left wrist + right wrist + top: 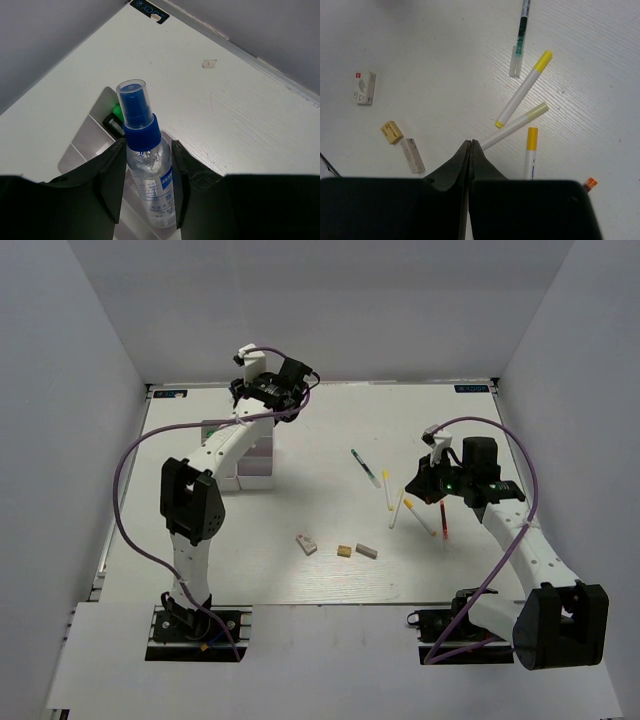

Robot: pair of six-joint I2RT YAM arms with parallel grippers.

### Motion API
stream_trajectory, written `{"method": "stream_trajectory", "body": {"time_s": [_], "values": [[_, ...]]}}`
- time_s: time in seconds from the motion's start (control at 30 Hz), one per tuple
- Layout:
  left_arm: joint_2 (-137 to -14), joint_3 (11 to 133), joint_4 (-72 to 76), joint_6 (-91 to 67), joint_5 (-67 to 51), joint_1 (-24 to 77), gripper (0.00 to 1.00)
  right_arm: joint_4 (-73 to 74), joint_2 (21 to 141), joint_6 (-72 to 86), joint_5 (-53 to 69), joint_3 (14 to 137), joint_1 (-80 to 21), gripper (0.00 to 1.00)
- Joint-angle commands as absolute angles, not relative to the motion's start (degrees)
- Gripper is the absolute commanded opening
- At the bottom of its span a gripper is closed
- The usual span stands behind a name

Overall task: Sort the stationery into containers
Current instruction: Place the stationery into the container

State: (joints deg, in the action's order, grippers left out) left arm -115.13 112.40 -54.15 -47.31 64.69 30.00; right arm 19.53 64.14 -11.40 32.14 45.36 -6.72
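Observation:
I need to lower the clear blue bottle (145,150) upright into the tray section (135,194) beside the highlighter's with my left gripper and release it, as that section is below the gripper.
My left gripper (147,146) is shut on the clear blue bottle (145,150), held upright with its blue spray cap up, above the white divided tray (82,150). A black-green highlighter (114,121) lies in a far compartment. In the top view this gripper (243,390) is over the tray's (258,468) far end. My right gripper (471,143) is shut and empty, hovering over three yellow-tipped sticks (524,89), (516,126), (531,152); it also shows in the top view (417,490). The red pen (442,521) lies beside it.
A green-black pen (521,35) lies beyond the sticks. A white eraser (364,88), a tan eraser (392,132) and a grey eraser (412,155) lie to the left on the table (320,440). Grey walls close the back and both sides.

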Motion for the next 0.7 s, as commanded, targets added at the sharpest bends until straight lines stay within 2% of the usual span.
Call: {"method": "stream_trajectory", "body": {"time_s": [0.0,0.67], "values": [[-116.8,114.35,-53.09,-46.23,71.1,29.79,0.0,18.02,64.16,-12.39,32.78,45.17,-6.42,0.0],[-124.63,118.92,-50.19,-44.91,75.85,28.74,0.0,20.21,63.9,-12.83,32.52,45.79,-6.33,0.0]]}}
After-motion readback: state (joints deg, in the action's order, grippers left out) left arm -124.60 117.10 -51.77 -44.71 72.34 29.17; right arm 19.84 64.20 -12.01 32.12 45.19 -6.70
